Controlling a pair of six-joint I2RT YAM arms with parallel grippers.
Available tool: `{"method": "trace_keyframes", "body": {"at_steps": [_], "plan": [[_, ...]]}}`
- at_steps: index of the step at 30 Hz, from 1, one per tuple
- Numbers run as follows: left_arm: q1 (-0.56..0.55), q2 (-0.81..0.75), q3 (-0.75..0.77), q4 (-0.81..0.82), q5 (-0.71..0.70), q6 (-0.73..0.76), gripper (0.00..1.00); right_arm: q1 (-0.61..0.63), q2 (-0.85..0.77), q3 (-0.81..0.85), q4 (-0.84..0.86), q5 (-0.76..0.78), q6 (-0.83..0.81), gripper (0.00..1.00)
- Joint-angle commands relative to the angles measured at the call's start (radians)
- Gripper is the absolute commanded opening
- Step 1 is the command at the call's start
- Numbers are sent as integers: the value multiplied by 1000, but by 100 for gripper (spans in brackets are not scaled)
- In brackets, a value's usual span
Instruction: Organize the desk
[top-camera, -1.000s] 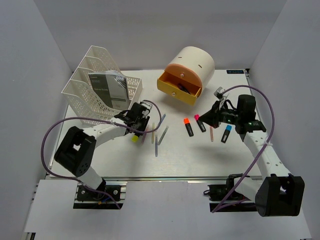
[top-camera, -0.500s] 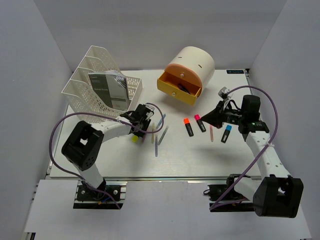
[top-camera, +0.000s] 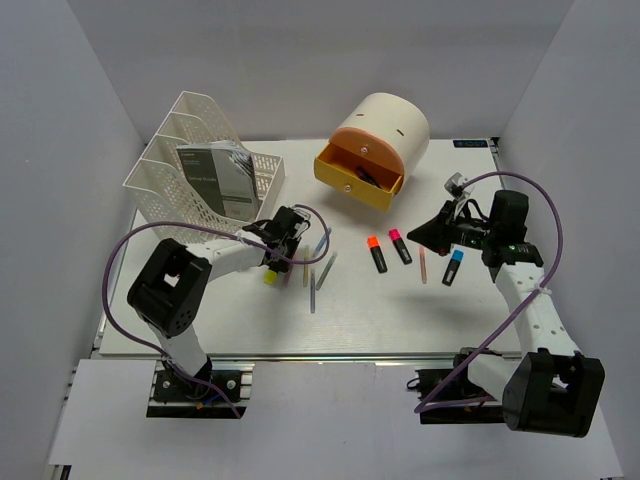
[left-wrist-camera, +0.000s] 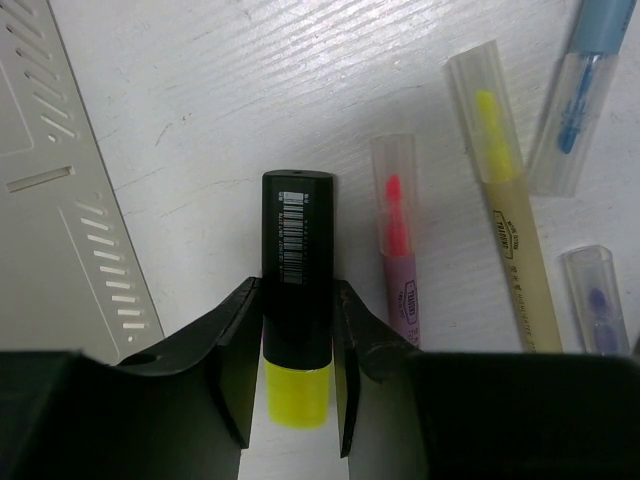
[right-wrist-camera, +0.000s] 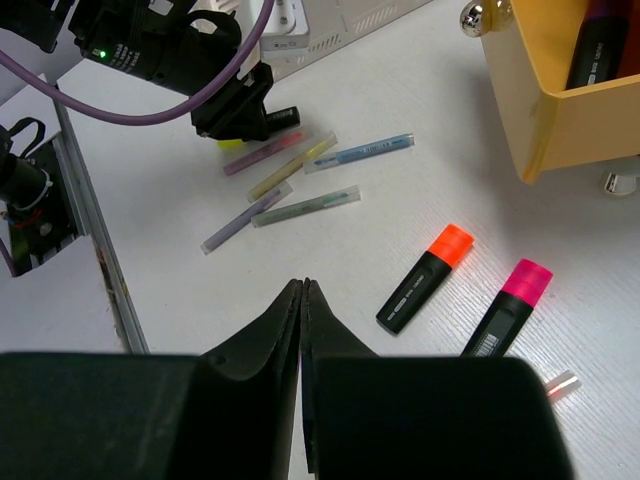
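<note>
My left gripper lifts the highlighter outward over the yellow drawer (top-camera: 350, 171) next and releases it, since the drawer stands open outward, to its right in the top view.
The white desk (top-camera: 400, 320) holds scattered pens and highlighters. My left gripper (top-camera: 281, 250) is low on the desk beside the file rack. In the left wrist view its jaws (left-wrist-camera: 297, 290) are closed against both sides of a black highlighter with a yellow cap (left-wrist-camera: 297, 250), which lies flat on the desk; the highlighter also shows in the top view (top-camera: 270, 276). My right gripper (top-camera: 418, 232) is shut and empty, above the desk right of the orange highlighter (top-camera: 377, 254) and pink highlighter (top-camera: 399, 245). In the right wrist view the right gripper (right-wrist-camera: 302, 285) has its jaws pressed together.
A white mesh file rack (top-camera: 200, 170) with a booklet stands at the back left. A cream drawer unit (top-camera: 385, 125) has its yellow drawer (top-camera: 358, 178) open with one marker inside. Several thin pens (top-camera: 313, 272), a pink pen (top-camera: 423, 266) and a blue highlighter (top-camera: 453, 267) lie mid-desk.
The left arm has swung in closer while its gripper stays at the yellow highlighter. The right gripper has drawn back a little to the right, still shut.
</note>
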Motion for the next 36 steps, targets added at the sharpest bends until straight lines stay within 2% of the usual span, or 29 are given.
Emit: {"method": "trace_keyframes", "body": {"at_steps": [1,4,8,14,20,24,31,36], "plan": [[-4,-12,22,-41,-17,-7,22,-13,-28,24,0,-41,0,6],[-4,-65,42,-50,-29,-10,15,-19,-29,26,2,-46,2,6],[-4,-141,108,-73,56,-22,6,-25,-29,23,3,-44,6,8],[-4,-254,179,-65,195,-100,3,-36,-34,20,12,-33,16,8],[5,-282,268,79,376,-341,0,-50,-48,17,29,14,46,8],[14,-213,353,235,442,-589,0,-65,-57,6,52,49,82,8],[14,-65,432,527,373,-987,0,-91,-72,-6,78,71,117,8],[14,23,435,678,209,-1200,0,-108,-81,-11,89,63,128,8]]}}
